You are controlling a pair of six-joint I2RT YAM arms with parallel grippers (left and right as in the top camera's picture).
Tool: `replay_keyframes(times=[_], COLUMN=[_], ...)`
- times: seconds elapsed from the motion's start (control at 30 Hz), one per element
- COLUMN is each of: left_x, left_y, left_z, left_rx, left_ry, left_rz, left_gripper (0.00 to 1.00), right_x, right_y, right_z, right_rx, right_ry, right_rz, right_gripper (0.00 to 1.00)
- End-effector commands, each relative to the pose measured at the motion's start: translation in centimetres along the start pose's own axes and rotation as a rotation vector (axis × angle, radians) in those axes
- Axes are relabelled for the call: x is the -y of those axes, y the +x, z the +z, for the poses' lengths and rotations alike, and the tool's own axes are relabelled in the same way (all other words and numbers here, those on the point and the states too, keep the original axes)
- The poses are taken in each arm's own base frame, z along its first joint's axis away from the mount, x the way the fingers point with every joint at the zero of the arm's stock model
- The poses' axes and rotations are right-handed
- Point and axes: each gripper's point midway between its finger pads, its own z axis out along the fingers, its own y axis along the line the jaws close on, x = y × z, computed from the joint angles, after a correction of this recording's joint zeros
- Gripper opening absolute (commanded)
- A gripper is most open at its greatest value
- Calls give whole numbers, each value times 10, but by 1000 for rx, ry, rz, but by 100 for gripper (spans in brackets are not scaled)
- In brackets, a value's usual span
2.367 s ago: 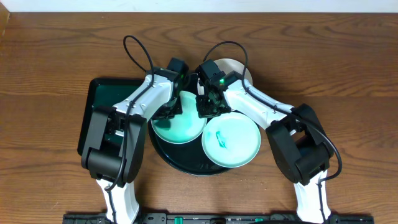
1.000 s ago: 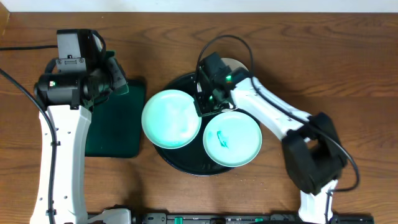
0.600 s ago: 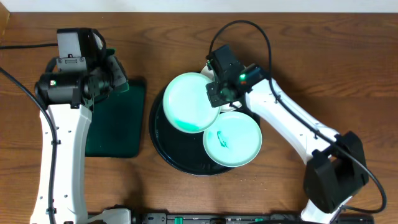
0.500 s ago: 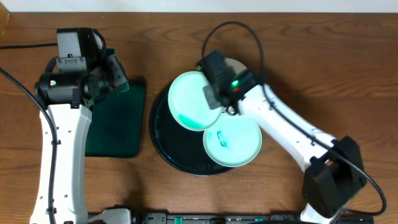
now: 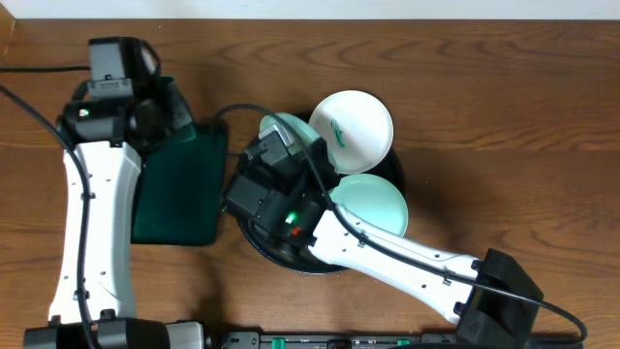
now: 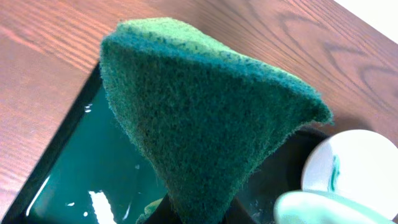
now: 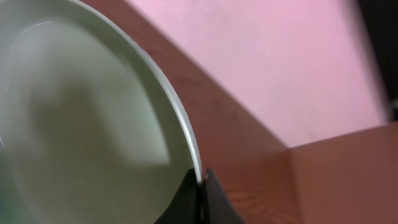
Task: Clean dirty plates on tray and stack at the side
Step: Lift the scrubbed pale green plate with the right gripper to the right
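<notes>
My right gripper will swing past the white plate, to the right in the overhead view, lower its mint plate flat and then release it, because the table is bare there.
My right gripper [image 5: 282, 151] is raised high over the black tray [image 5: 266, 254] and is shut on the rim of a pale mint plate [image 5: 287, 130], which it holds tilted on edge. The right wrist view shows the rim pinched between the fingers [image 7: 200, 182] and the plate [image 7: 81, 124] filling the left. A white plate with a teal smear [image 5: 354, 131] lies at the tray's back. Another mint plate [image 5: 376, 204] lies on the tray's right, partly under my arm. My left gripper [image 5: 167, 102] holds a green sponge [image 6: 205, 124] above the green tray.
A dark green rectangular tray [image 5: 179, 194] lies left of the black tray and shows wet in the left wrist view [image 6: 81, 180]. The smeared white plate [image 6: 348, 168] also shows there. Bare wooden table [image 5: 504, 116] surrounds the trays.
My right arm has swung left and up toward the camera with the mint plate, tipping it on edge and uncovering the smeared white plate at the back. My left arm has also moved up and to the left.
</notes>
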Motion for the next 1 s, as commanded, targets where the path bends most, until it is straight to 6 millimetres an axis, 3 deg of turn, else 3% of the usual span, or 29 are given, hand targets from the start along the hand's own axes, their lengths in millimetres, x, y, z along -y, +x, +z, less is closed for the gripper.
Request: replay_keyframes(times=[0.0, 0.2, 0.3, 0.43, 0.5, 0.57, 0.63, 0.67, 0.73, 0.8, 0.83, 0.87, 0.97], left_x=[-19, -23, -24, -25, -23, -17, -16, -16, -13, -9, -3, 0, 8], left_y=[-7, -6, -4, -1, 2, 4, 7, 7, 9, 8, 5, 4, 3], left_z=[1, 0, 0, 0, 0, 0, 0, 0, 0, 1, 1, 1, 1], left_rx=[13, 6, -3, -12, -27, -43, -51, -53, -57, -51, -36, -32, -17], left_ry=[-32, -41, -45, -49, -36, -2, -2, -2, 1, 9, 22, 27, 42], left_rz=[-74, -84, -84, -85, -100, -102, -100, -100, -94, -93, -129, -135, -116], left_gripper=[7, 7, 7, 7, 7, 7, 7, 7, 7, 7, 7, 7, 7], right_x=[37, 34, 21, -16, -43, -54, -52, -45, -13, 26, 58, 66, 132], right_y=[-16, -16, -13, -4, 7, 13, 10, 7, -1, 5, 21, 26, 91], right_z=[-15, -16, -14, -12, -8, -5, -4, 0, 16, 41, 64, 70, 122], right_rx=[74, 72, 49, -22, -111, -202, -256, -276, -312, -362, -414, -427, -572], right_ry=[176, 151, 47, -219, -442, -615, -767, -828, -932, -960, -934, -921, -732], right_rz=[28, 31, 16, 32, 83, 168, 239, 285, 421, 570, 679, 703, 865], right_gripper=[1, 1, 1, 1, 1, 1, 1, 1, 1, 1, 1, 1, 1])
